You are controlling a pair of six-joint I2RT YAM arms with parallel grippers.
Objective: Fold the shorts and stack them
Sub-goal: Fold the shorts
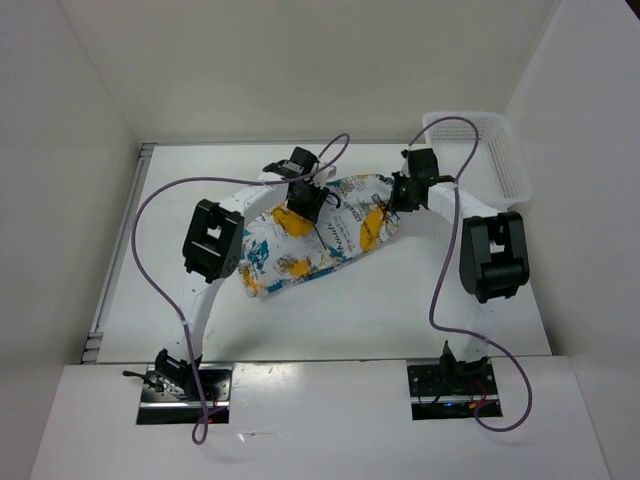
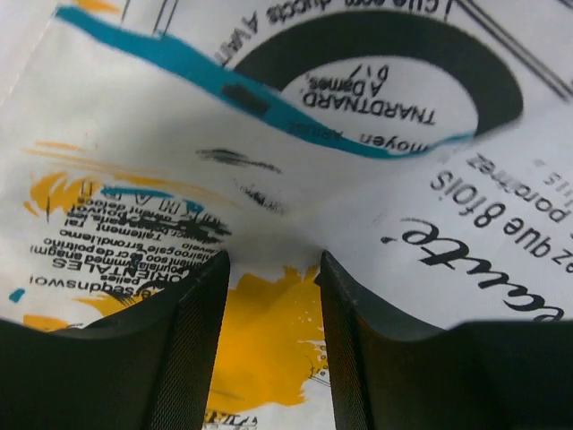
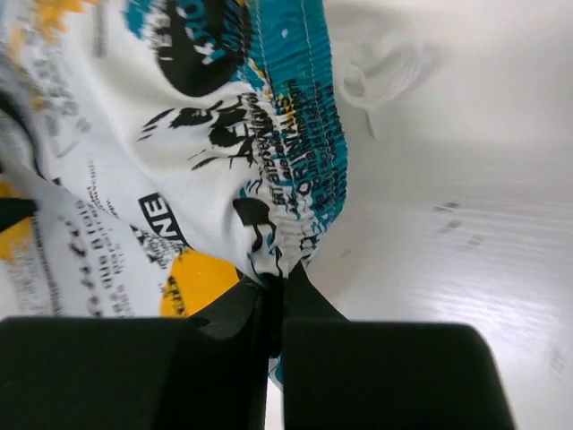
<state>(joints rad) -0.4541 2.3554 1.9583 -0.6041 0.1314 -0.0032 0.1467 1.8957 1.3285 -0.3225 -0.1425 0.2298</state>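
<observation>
The right gripper next lifts the teal gathered waistband toward the basket, then brings it down to the table, since the shorts lie slantwise.
The shorts (image 1: pixel 318 238), white with a teal, yellow and black print, lie spread slantwise across the middle of the table. My left gripper (image 1: pixel 305 205) is down on their upper middle. In the left wrist view its jaws (image 2: pixel 271 269) stand apart, pressed into the printed fabric (image 2: pixel 269 134), with a yellow patch lying between the fingers (image 2: pixel 192 340). My right gripper (image 1: pixel 400 195) is at the shorts' right end. In the right wrist view it (image 3: pixel 285 278) is shut on the teal gathered waistband (image 3: pixel 304 152) of the shorts.
A white perforated basket (image 1: pixel 480 150) stands at the back right corner, just beyond the right arm. White walls close in the table (image 1: pixel 400 300) at the back and both sides. Purple cables loop over each arm.
</observation>
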